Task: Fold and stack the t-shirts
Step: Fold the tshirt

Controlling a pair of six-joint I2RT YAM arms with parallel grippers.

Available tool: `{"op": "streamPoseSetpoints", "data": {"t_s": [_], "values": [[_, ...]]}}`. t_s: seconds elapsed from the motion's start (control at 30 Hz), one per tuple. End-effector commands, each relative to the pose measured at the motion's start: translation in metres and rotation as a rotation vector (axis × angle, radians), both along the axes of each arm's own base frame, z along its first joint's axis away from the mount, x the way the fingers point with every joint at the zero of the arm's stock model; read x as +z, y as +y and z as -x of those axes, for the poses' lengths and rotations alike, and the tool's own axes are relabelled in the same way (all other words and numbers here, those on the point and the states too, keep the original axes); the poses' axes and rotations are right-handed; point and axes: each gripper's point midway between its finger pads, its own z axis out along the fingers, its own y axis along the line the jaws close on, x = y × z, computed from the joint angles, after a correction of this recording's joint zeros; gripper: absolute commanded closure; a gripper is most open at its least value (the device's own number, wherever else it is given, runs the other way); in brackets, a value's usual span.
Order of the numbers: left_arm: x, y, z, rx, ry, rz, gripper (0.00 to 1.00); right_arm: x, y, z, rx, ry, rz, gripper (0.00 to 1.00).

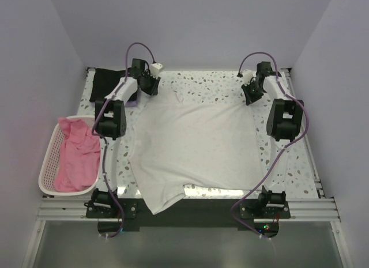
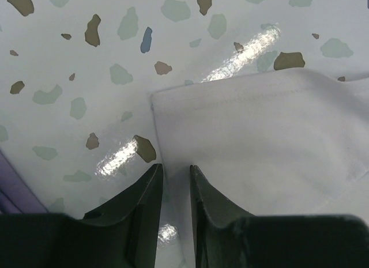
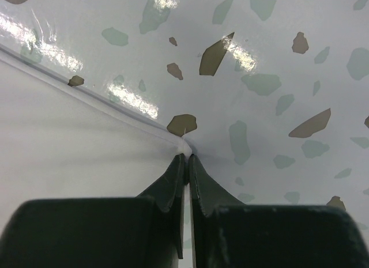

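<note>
The tip of the t-shirt's corner goes back with my right gripper over the white t-shirt's side border (image 1: 252,131) next for release, since its far edge still lies flat, unfolded.
A white t-shirt (image 1: 196,147) lies spread flat on the speckled table, only its near left corner hanging over the near edge. My left gripper (image 1: 151,86) is at its far left corner. In the left wrist view the gripper (image 2: 173,170) has its jaws a little apart, and the white t-shirt's (image 2: 259,141) side edge runs into the gap. My right gripper (image 1: 249,97) is at the far right corner. In the right wrist view the gripper (image 3: 188,157) is shut on the corner tip of the white t-shirt (image 3: 75,135).
A black t-shirt (image 1: 106,80) lies at the far left corner of the table. A lavender t-shirt (image 1: 134,100) lies partly under the left arm, and its edge shows in the left wrist view (image 2: 11,193). A pink t-shirt (image 1: 78,155) fills the pale lattice basket (image 1: 49,158) at the left edge.
</note>
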Motion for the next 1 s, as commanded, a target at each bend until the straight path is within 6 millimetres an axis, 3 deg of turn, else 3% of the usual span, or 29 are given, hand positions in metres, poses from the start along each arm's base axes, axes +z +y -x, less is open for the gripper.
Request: {"op": "streamPoseSetpoints", "data": {"t_s": [0.0, 0.13, 0.27, 0.3, 0.5, 0.6, 0.7, 0.97], "values": [[-0.025, -0.011, 0.016, -0.040, 0.096, 0.023, 0.70, -0.007, -0.008, 0.010, 0.007, 0.041, 0.043, 1.00], [-0.027, -0.015, 0.015, -0.053, 0.101, 0.036, 0.78, -0.005, -0.009, 0.010, 0.005, 0.038, 0.046, 1.00], [-0.017, -0.016, 0.007, -0.049, 0.064, 0.041, 1.00, -0.002, -0.008, 0.009, 0.002, 0.028, 0.042, 1.00], [-0.013, -0.015, 0.004, -0.040, 0.053, 0.046, 1.00, 0.001, -0.009, 0.006, -0.001, 0.020, 0.042, 1.00], [0.055, -0.016, -0.017, -0.037, -0.104, 0.098, 1.00, 0.030, -0.010, -0.007, -0.014, -0.055, 0.042, 1.00], [0.105, -0.017, -0.017, -0.066, -0.184, 0.132, 1.00, 0.050, -0.008, -0.010, -0.011, -0.096, 0.034, 1.00], [0.132, -0.021, -0.008, -0.106, -0.220, 0.161, 1.00, 0.067, -0.004, -0.010, -0.004, -0.126, 0.015, 1.00], [0.158, -0.021, 0.026, -0.190, -0.243, 0.152, 1.00, 0.096, -0.002, -0.001, 0.032, -0.170, 0.010, 1.00]]}}
